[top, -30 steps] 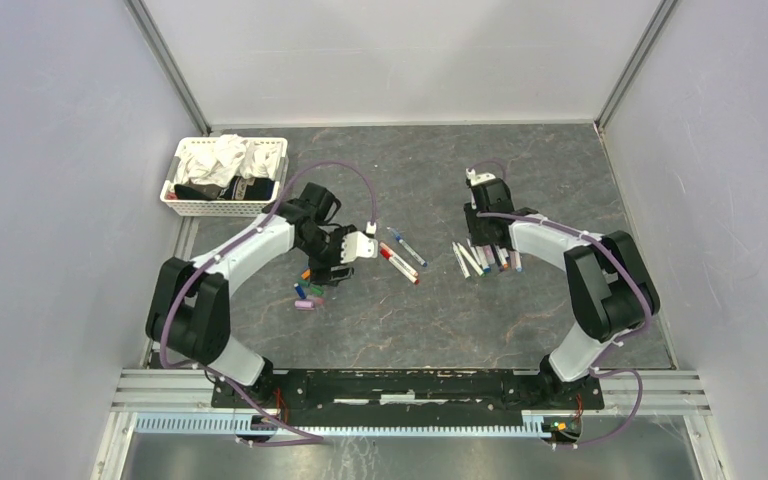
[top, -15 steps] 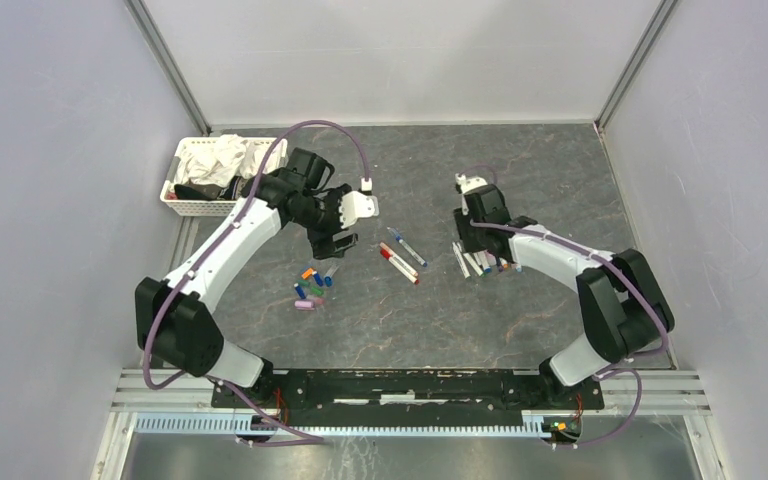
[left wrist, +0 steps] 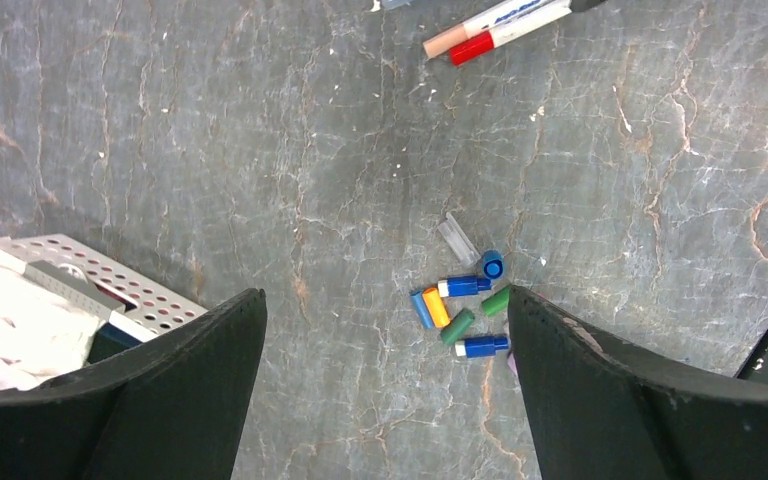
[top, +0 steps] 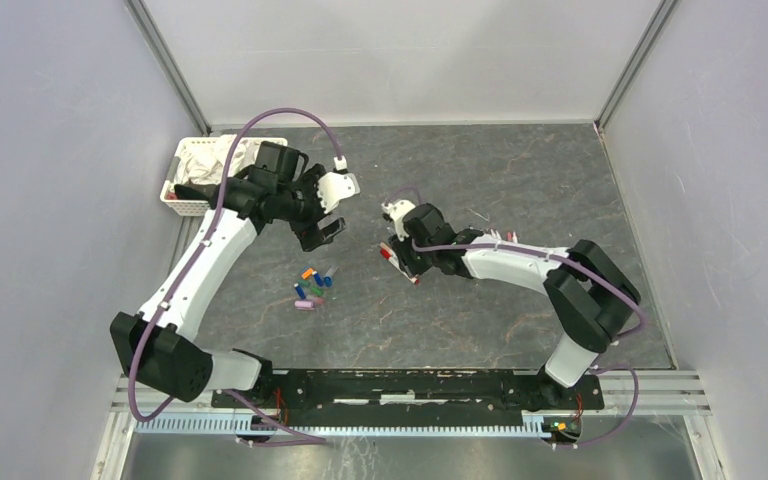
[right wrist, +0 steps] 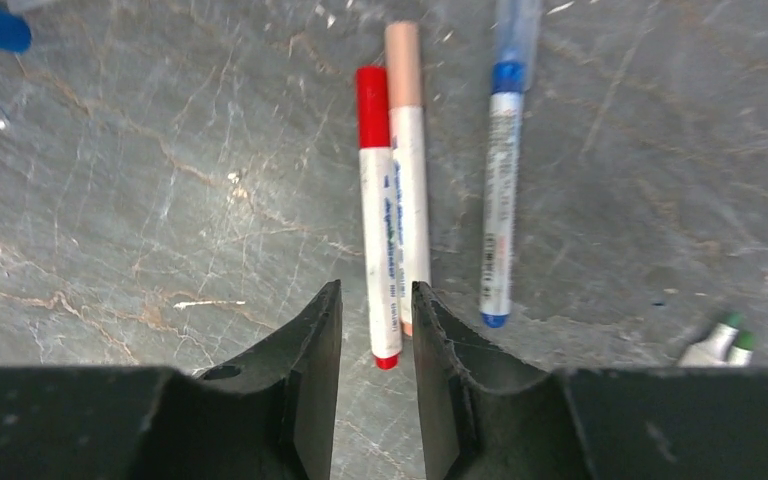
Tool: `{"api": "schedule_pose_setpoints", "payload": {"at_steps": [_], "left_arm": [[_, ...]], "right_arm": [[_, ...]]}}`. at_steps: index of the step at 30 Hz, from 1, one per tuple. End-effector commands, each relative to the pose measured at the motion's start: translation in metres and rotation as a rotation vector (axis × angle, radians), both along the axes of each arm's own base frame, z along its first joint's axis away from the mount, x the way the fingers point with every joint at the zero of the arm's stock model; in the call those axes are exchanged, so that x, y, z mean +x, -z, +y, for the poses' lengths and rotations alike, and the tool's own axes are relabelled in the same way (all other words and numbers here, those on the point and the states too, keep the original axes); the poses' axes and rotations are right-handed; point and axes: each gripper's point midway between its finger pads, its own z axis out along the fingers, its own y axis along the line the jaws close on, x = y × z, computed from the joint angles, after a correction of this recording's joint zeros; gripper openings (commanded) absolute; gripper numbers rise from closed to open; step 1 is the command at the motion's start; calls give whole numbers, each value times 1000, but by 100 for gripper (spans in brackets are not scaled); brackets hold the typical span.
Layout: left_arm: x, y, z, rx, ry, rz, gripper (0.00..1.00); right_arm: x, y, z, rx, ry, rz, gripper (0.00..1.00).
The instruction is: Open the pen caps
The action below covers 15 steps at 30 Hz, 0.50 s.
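Note:
I will bring my left gripper back next and close it on the pen's red cap (left wrist: 472, 48), while the red pen is still capped and my right gripper is over its near end.
Several loose pen caps (top: 311, 285) in blue, green and orange lie in a small pile on the grey table; they also show in the left wrist view (left wrist: 460, 300). My left gripper (top: 328, 232) hangs wide open and empty above and behind the pile (left wrist: 382, 295). Three pens lie side by side: a red-capped one (right wrist: 377, 220), a peach-capped one (right wrist: 408, 180) and a blue one (right wrist: 500, 200). My right gripper (right wrist: 375, 290) is just over the near end of the red pen with its jaws a small way apart and nothing held. It also shows in the top view (top: 407, 262).
A white basket (top: 192, 207) of cloths stands at the back left, close to my left arm, with its corner in the left wrist view (left wrist: 80, 275). Green-tipped pens (right wrist: 725, 345) lie to the right of my right gripper. Grey walls enclose the table.
My left gripper has risen and pulled back from the cap pile toward the basket. My right arm has swung left from the pen group on the right to the three pens in the middle.

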Motion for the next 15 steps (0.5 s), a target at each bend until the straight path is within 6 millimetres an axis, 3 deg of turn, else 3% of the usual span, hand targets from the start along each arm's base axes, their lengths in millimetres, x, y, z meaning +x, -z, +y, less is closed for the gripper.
{"api": "schedule_pose_setpoints", "payload": {"at_steps": [1,15], "left_arm": [[4,-7,6,-17,-60,-9,94],[-6,-1,4,-10,-22,58,91]], "right_arm": [[-5,6,18,-5,-57,-2,35],[-15,37,18,-98,-82,29,32]]}}
